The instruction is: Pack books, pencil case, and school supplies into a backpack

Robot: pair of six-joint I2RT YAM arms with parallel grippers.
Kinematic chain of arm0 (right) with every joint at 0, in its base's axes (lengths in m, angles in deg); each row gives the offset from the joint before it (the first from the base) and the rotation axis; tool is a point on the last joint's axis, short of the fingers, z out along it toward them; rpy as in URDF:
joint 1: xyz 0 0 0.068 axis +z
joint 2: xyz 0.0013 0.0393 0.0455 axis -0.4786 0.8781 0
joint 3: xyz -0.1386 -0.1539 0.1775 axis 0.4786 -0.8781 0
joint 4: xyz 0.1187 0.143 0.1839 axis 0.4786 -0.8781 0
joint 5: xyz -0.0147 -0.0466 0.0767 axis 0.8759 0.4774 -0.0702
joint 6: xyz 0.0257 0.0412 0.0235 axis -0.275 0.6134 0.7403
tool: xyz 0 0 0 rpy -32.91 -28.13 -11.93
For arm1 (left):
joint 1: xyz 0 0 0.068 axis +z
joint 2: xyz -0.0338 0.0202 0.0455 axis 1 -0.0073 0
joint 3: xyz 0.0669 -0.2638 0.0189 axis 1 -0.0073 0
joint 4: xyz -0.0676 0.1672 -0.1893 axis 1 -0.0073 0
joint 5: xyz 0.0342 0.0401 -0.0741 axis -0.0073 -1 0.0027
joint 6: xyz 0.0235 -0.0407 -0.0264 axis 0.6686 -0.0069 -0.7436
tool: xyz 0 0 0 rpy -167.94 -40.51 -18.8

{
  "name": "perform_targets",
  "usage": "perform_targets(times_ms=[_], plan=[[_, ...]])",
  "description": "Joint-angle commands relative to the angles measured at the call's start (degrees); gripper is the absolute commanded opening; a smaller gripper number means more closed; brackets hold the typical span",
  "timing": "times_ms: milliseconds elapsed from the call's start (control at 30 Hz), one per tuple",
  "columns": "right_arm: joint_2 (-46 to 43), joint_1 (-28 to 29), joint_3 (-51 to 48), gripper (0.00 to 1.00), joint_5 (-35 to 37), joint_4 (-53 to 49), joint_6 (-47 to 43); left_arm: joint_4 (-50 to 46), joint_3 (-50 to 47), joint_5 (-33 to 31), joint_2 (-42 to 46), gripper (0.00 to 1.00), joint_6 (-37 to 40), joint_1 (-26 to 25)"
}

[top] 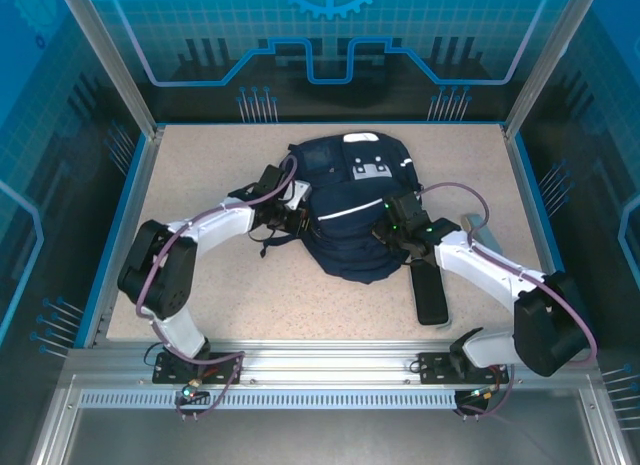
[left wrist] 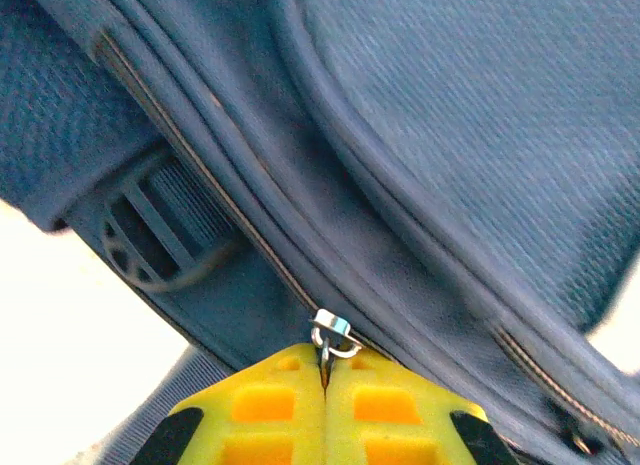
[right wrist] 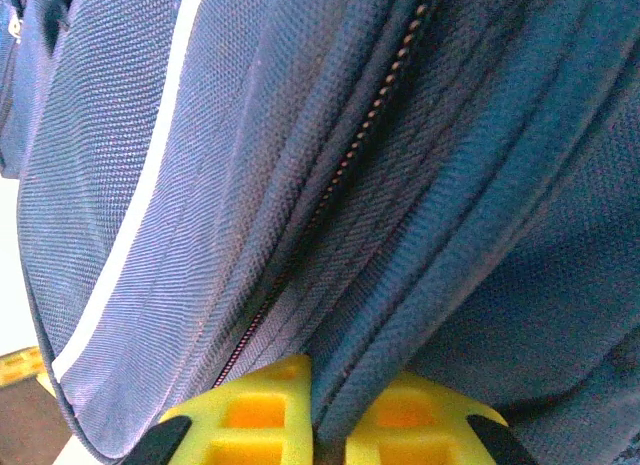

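Observation:
The zipper pull (left wrist: 333, 334) will next move with my left gripper to the left, along its track toward the buckle, and then I will let it go.
The navy backpack (top: 350, 200) lies flat in the middle of the table, its white stripes and patches facing up. My left gripper (top: 297, 218) is at its left side. In the left wrist view the yellow fingers (left wrist: 262, 405) are shut on the metal zipper pull (left wrist: 333, 334), and the closed zipper runs off up and to the left. My right gripper (top: 392, 231) is at the backpack's right side. Its yellow fingers (right wrist: 255, 410) are shut on a ridge of backpack fabric (right wrist: 370, 385) beside a zipper line (right wrist: 330, 185). The books, pencil case and school supplies are hidden or out of view.
A flat black rectangular case (top: 430, 290) lies on the table at the backpack's near right, under my right forearm. A small pale strip (top: 477, 226) lies farther right. Blue walls (top: 135, 175) edge the speckled tabletop (top: 200, 165).

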Motion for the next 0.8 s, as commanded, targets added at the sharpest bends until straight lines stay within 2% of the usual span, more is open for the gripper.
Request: perform_targets(times_ms=[0,167,400,567,667,767], plan=[[0.74,-1.1,2.55,0.11,4.55,-3.69,-2.97,2.67,4.24,-1.72,-2.57,0.0,4.69,2.6],[3.05,-1.36,4.1,0.12,0.56,-1.86,-6.59,3.84,4.93,-6.88,-3.21,0.0,-0.11,5.41],[8.39,0.82,7.45,0.14,-6.26,1.87,-9.53,6.55,-4.28,-10.69,6.86,0.0,-6.4,9.15],[13.07,4.26,11.07,0.21,-9.92,4.32,-9.52,4.68,-9.64,-13.81,12.56,0.01,-8.86,10.1],[14.93,5.3,13.09,0.33,-12.08,4.72,-10.44,2.91,-11.56,-15.52,15.57,0.19,-11.65,10.31],[14.53,5.51,14.04,0.53,-12.38,3.86,-12.36,0.57,-12.76,-15.59,19.54,0.43,-13.9,10.35]])
